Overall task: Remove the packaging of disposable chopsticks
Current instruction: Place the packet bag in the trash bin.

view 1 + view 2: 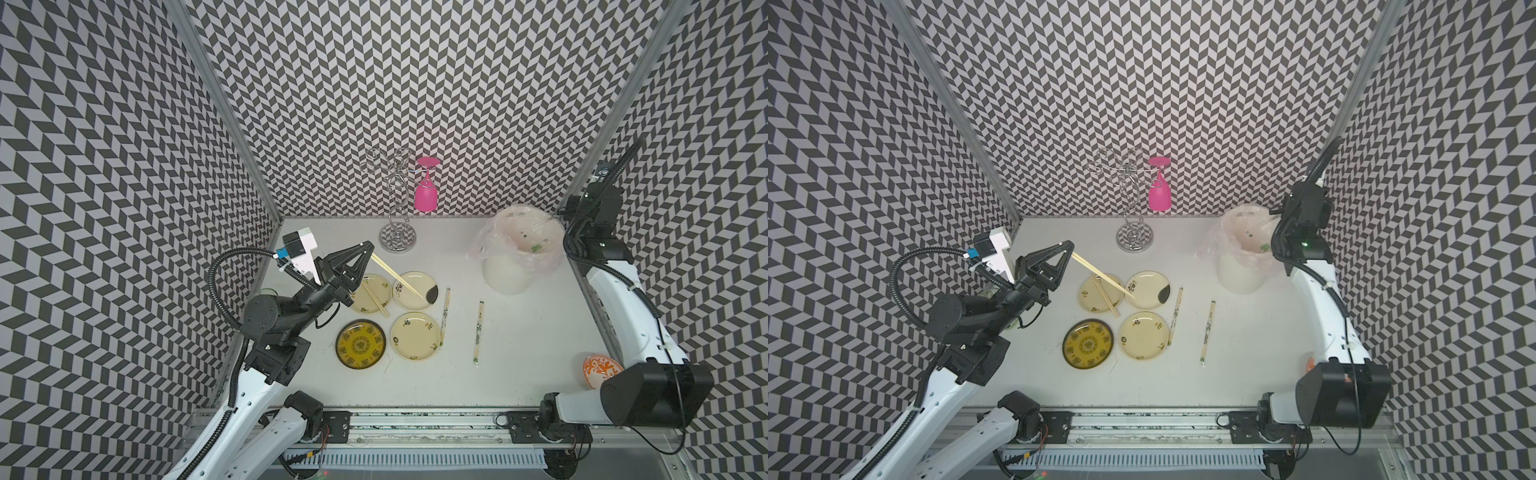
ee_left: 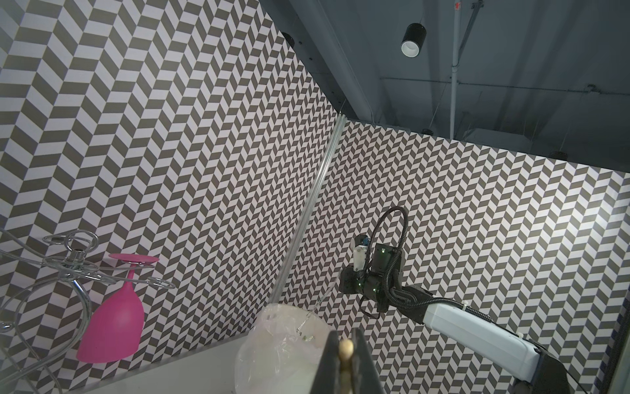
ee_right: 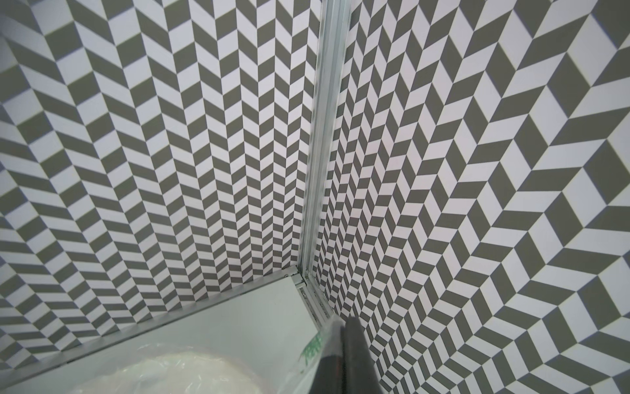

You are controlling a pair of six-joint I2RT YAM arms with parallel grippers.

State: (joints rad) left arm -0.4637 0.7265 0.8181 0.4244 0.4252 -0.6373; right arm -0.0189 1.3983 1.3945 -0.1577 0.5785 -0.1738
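Observation:
My right gripper is beside the bin's opening (image 1: 527, 230) (image 3: 174, 377), which lies toward the wire rack, so next it needs to go sideways over that opening and let go of the clear packaging sleeve.
My left gripper (image 1: 367, 247) is shut on one end of a bare pair of disposable chopsticks (image 1: 397, 276), which slants down over a cream plate (image 1: 409, 303); their tip (image 2: 346, 348) shows between the closed fingers in the left wrist view. Over the white bin (image 1: 509, 274), my right gripper (image 3: 342, 322) is shut on a clear packaging sleeve with green print (image 3: 313, 351), which hangs into the bin (image 1: 536, 245). Another bare pair (image 1: 376, 300) lies on a plate. Two wrapped pairs (image 1: 445, 318) (image 1: 478, 332) lie on the table.
Cream plates (image 1: 415, 336) and a dark yellow-patterned plate (image 1: 360, 344) sit left of centre. The bin has a pinkish bag (image 1: 484, 245). A wire rack (image 1: 397, 241) holds a pink glass (image 1: 425, 195) at the back. An orange bowl (image 1: 598, 368) sits by the right arm.

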